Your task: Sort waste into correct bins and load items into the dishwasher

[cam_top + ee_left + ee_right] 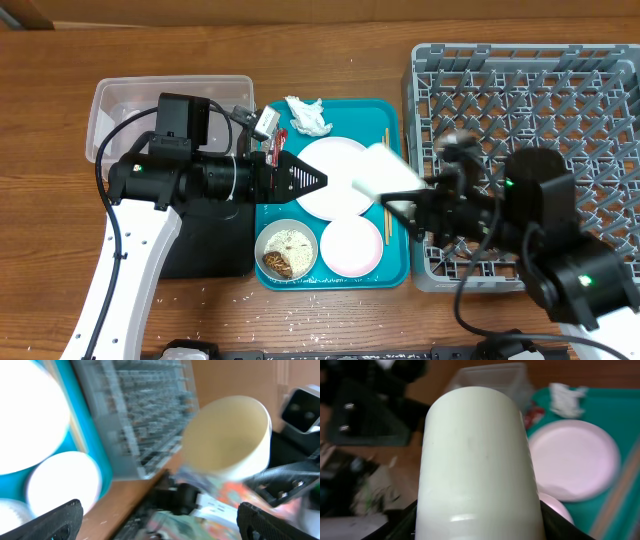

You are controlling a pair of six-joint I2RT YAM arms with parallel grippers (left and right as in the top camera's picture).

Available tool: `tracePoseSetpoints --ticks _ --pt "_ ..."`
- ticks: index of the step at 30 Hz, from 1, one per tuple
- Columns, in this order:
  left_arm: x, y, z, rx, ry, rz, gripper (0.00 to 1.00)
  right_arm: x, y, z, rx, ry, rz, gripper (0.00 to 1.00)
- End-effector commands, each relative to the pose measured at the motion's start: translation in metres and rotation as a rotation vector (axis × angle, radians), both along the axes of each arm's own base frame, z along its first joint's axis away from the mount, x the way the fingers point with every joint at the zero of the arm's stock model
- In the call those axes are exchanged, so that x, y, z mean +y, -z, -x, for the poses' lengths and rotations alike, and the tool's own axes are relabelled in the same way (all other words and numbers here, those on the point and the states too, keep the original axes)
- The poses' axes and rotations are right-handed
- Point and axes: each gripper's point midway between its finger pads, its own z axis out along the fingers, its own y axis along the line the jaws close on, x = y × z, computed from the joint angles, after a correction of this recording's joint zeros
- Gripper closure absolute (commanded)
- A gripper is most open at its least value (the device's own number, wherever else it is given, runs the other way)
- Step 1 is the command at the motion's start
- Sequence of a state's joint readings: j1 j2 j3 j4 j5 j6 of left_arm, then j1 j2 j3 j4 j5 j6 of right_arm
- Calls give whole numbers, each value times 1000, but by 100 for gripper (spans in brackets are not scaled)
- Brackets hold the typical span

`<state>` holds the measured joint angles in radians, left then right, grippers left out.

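Observation:
Next, my right gripper swings the cup [385,175] clear of the tray, turns its fingers downward, lowers and releases it, since the dish rack has free room [441,252] just to the right of the tray.
My right gripper [415,205] is shut on the small white cup [385,175] and holds it on its side above the right edge of the teal tray. The cup fills the right wrist view [477,460], between my fingers [479,522]. My left gripper [310,180] is open and empty over the large white plate [340,150]. In the left wrist view the cup [230,435] hangs ahead of its fingers [160,525]. A bowl with brown and white food scraps [287,250], a pink bowl [350,245], a white tissue [308,117], a red wrapper [275,135] and chopsticks [387,135] lie on the tray.
The grey dish rack [540,90] stands at the right, beside the teal tray [395,270]. The clear tub [120,100] is at the back left. The black tray [210,255] lies partly under my left arm. White crumbs dot the table's front edge.

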<state>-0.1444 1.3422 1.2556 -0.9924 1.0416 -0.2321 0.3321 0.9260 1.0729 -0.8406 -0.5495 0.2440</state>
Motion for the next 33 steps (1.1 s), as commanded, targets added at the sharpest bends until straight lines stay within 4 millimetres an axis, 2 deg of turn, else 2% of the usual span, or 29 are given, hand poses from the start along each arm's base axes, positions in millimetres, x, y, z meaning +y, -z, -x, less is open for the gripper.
tracePoseSetpoints --ticks 1,5,7,13,16,19,21,23,26,28,30,31,33 --pt "14 17 -11 -30 -72 -149 0 -65 6 -18 -1 334 177 41" --pt "19 8 -13 -67 -101 -187 0 -115 53 -3 235 551 348 41" --pt "25 5 -14 -84 -129 -228 0 -124 69 3 325 586 401 41" --pt "36 -7 -13 -126 -175 -291 0 -127 113 5 554 574 513 41" --pt "37 -4 -10 -107 -173 -299 0 -129 132 2 636 567 576 39" --pt "40 0 -7 -86 -177 -320 0 -127 150 0 714 545 610 34" --pt "41 1 -5 -76 -177 -325 0 -124 158 0 753 521 617 24" --pt "42 3 -4 -73 -177 -335 0 -124 156 -4 739 521 614 12" --pt "44 0 -3 -79 -183 -348 0 -122 135 -13 671 532 581 7" --pt "54 -8 -4 -94 -224 -404 0 -118 109 -21 587 535 541 8" --pt "73 -16 -4 -102 -315 -493 0 -105 87 -27 486 474 500 12" --pt "89 -24 -3 -107 -402 -561 0 -90 73 -29 414 402 462 15" --pt "115 -38 2 -106 -550 -642 0 -67 61 -27 332 300 419 21"
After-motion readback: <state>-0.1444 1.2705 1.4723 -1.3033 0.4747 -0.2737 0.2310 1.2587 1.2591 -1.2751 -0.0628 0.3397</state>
